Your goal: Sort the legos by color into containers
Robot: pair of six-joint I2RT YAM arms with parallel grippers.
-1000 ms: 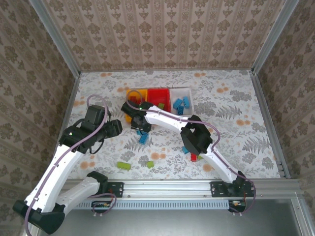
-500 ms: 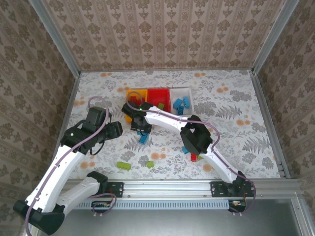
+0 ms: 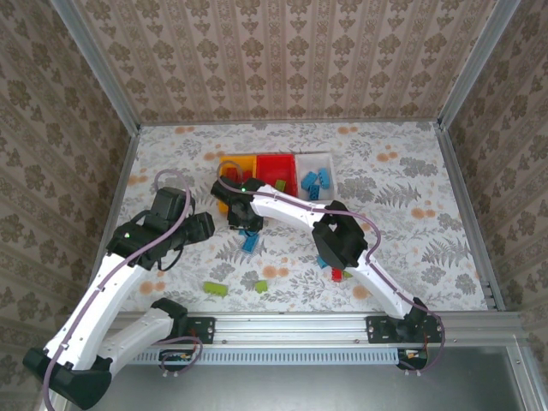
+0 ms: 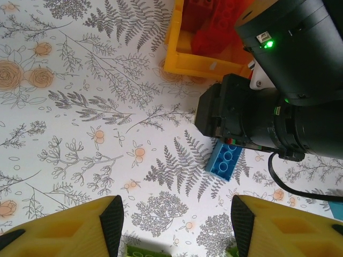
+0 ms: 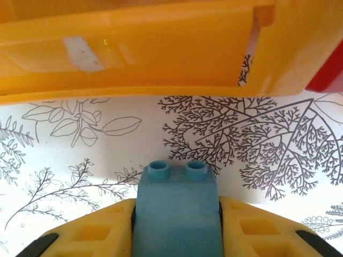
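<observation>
Next, my right gripper lifts, swings past the red bin [image 3: 276,163] and lowers the light blue lego into the white bin [image 3: 328,163]. It releases the lego there, since that bin holds blue legos.
My right gripper [image 3: 247,229] is shut on a light blue lego [image 5: 177,214], its two studs pointing out past the yellow fingers, low over the table just in front of the yellow-orange bin [image 5: 134,53]. The left wrist view shows another blue brick [image 4: 226,160] lying on the table by the right gripper. My left gripper [image 4: 177,227] is open over bare table to the left of it, holding nothing. The yellow-orange bin [image 3: 233,164], red bin [image 3: 276,163] and white bin [image 3: 328,163] stand in a row; the white one holds blue legos [image 3: 315,182].
Loose legos lie near the front: two green ones [image 3: 215,289] [image 3: 260,285], plus a blue [image 3: 324,261] and a red [image 3: 337,274] beside the right arm's elbow. A green brick [image 3: 280,184] sits in the red bin. Red bricks [image 4: 214,32] lie in the yellow-orange bin.
My left gripper has sunk slightly. The right gripper has stayed almost still with the blue lego in it.
</observation>
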